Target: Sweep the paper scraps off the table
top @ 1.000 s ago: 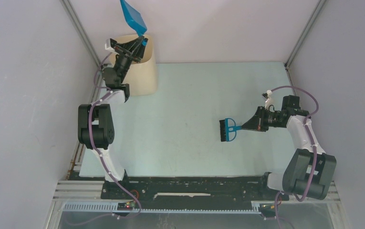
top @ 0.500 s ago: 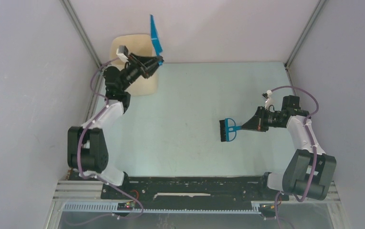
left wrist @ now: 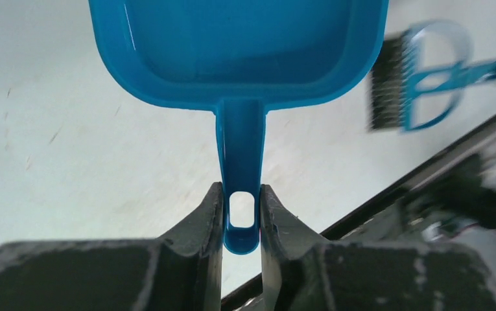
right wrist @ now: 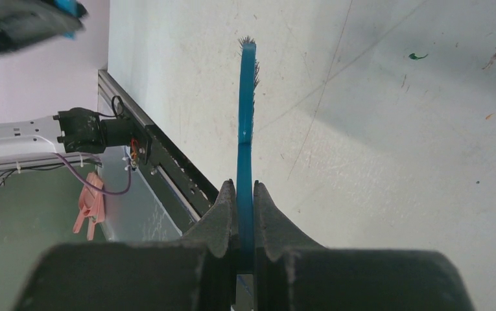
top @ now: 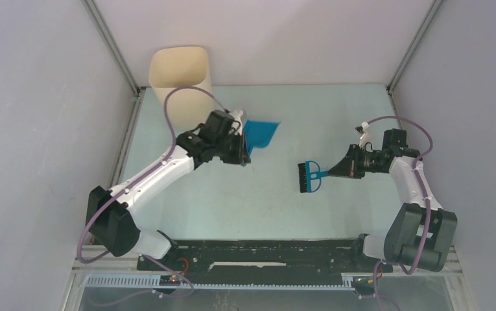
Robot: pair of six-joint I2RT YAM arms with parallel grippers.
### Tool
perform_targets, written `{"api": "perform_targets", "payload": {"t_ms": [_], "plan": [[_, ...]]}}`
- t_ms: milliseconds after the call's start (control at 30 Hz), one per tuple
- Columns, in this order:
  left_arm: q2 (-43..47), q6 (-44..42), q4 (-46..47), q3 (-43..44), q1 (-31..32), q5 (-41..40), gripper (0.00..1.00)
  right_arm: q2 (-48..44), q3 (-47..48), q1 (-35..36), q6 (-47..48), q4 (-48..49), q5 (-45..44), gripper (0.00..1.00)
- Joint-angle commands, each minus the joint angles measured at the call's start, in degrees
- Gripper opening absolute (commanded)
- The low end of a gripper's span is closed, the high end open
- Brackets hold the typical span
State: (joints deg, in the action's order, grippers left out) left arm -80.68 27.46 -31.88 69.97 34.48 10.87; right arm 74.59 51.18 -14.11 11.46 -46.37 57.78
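I will next lower the dustpan (top: 262, 133) onto the table with my left gripper and draw back toward the black base bar, since its scoop and the table look empty of scraps.
No paper scraps show on the pale green table (top: 232, 201); only a tiny green speck (right wrist: 415, 56) lies on it in the right wrist view. My left gripper (top: 243, 153) (left wrist: 241, 194) is shut on the handle of the blue dustpan (top: 262, 133) (left wrist: 232, 45), held low over the table's middle back, and its scoop looks empty. My right gripper (top: 337, 170) (right wrist: 245, 188) is shut on the handle of the blue hand brush (top: 308, 177) (right wrist: 247, 97), whose black bristles point left. The brush also shows in the left wrist view (left wrist: 420, 84).
The beige bin (top: 180, 71) stands at the table's back left corner, behind the left arm. Metal frame posts and grey walls close in the left, back and right sides. The black base rail (top: 264, 253) runs along the near edge.
My left arm has swung the dustpan from up over the bin down and to the right, to low over the table. The right arm and brush have not moved.
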Motion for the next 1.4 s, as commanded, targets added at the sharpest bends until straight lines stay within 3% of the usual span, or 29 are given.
{"api": "perform_targets", "payload": {"t_ms": [0,233,500,600,767,933,1033,1233,1367], "plan": [[-1.78,-12.53,-16.08,1.35,5.78,-13.54,0.03,-0.27,2.24,0.31,1.25,-0.34,0.2,0.0],[-3.36,-13.97,-21.07,-2.05,13.1,-16.82,0.02,0.18,2.34,0.31,1.28,-0.47,-0.04,0.0],[-7.73,-15.16,-17.86,-5.81,14.85,-12.82,0.06,2.36,2.8,0.48,0.99,-0.6,-0.51,0.0],[-9.46,-15.53,-16.13,-6.8,15.06,-12.46,0.14,3.12,2.95,0.49,0.88,-0.69,-0.61,0.0],[-9.03,-16.12,-15.14,-8.85,15.13,-13.71,0.37,4.08,3.25,0.49,0.82,-0.74,-1.04,0.0],[-5.41,-16.55,-15.02,-9.25,15.09,-13.55,0.44,5.45,3.49,0.73,0.14,-0.53,-2.24,0.0],[-0.53,-17.08,-14.48,-9.06,15.02,-17.6,0.46,6.69,3.68,2.03,-0.21,-0.26,-3.54,0.0],[8.48,-15.31,-10.02,-11.2,14.28,-29.66,0.54,15.97,10.81,12.44,12.56,-13.3,-5.34,0.0],[11.3,-14.87,-8.75,-11.77,13.84,-31.63,0.58,24.02,14.85,16.72,20.45,-23.47,-2.78,0.0]]}}
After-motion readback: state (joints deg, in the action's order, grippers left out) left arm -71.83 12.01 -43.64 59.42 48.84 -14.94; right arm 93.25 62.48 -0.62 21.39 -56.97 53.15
